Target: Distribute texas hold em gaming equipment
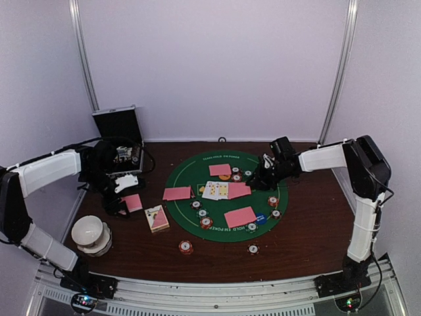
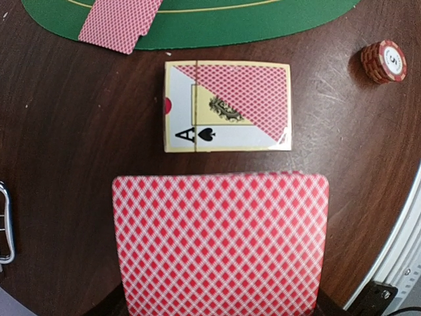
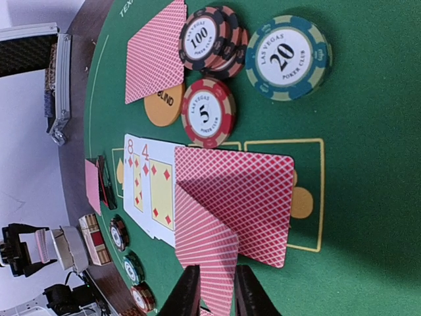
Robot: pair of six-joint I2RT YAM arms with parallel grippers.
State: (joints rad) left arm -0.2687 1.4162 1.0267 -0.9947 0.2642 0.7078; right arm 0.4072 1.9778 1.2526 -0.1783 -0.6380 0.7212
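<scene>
The bare wood (image 1: 134,224) beside the card box is clear below my left gripper, so my left gripper should lower the stack onto it next and let it go.
My left gripper (image 1: 122,201) holds a stack of pink-backed cards (image 2: 220,243) over the brown table, left of the green mat (image 1: 197,171); the cards hide its fingers. A card box (image 2: 227,105) lies just beyond them. My right gripper (image 3: 218,296) is letting go of a pink-backed card (image 3: 210,257), bent up from the mat, beside a face-down card (image 3: 243,197) and face-up 8 and 4 of diamonds (image 3: 148,191). Chips marked 100 (image 3: 200,41), 20 (image 3: 287,57) and 5 (image 3: 208,112) and an orange blind button (image 3: 161,108) lie beyond.
A black metal-edged case (image 1: 118,131) stands open at the back left. A white bowl (image 1: 90,234) sits at the front left. More cards and chips lie round the mat. Loose chips (image 1: 186,247) lie on the wood near the front edge.
</scene>
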